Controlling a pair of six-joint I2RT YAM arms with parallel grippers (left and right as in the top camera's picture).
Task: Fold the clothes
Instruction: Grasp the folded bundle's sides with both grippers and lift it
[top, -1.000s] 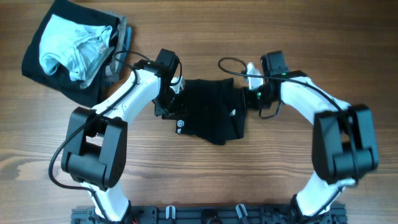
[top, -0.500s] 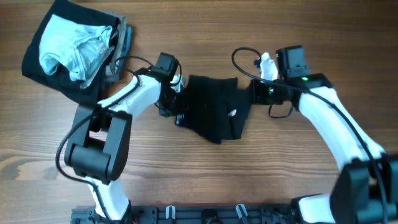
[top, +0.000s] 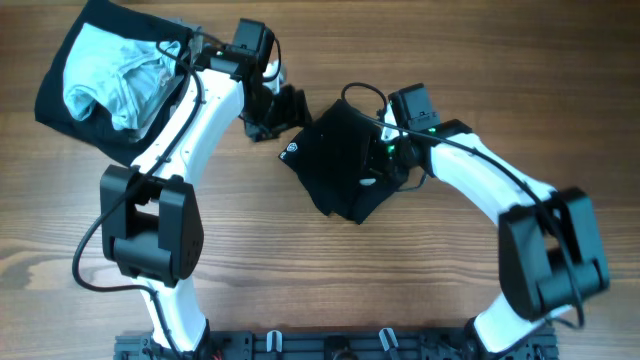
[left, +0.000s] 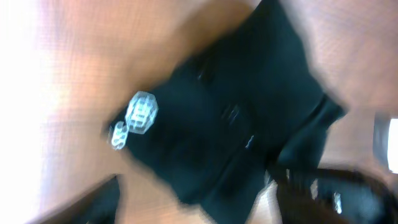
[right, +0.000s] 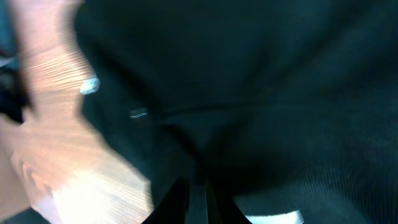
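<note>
The robot's right gripper needs to keep its fingers shut next and lift them away from the black garment (top: 335, 165) to the right in the overhead view, where the tabletop is bare.
A plain black garment (top: 335, 165) with a small white logo (top: 291, 150) lies part-folded mid-table, turned like a diamond. It fills the blurred left wrist view (left: 249, 106) and the right wrist view (right: 261, 81). My left gripper (top: 288, 108) is open and empty, just off the garment's upper left corner; its fingers stand wide apart in its wrist view (left: 205, 208). My right gripper (top: 385, 150) is nearly shut at the garment's right side, its fingers pinching the fabric (right: 194, 186). More clothes lie at the far left: a pale blue one (top: 115, 75) on a black one (top: 70, 110).
A grey garment edge (top: 200, 55) shows beside the far-left pile. The left arm reaches across next to that pile. Bare wooden table (top: 300, 290) lies in front of the garment, with a black rail (top: 330, 345) along the near edge.
My left gripper has let go of the black garment and moved back toward the far left. My right gripper has moved left with the fabric, and the garment has turned.
</note>
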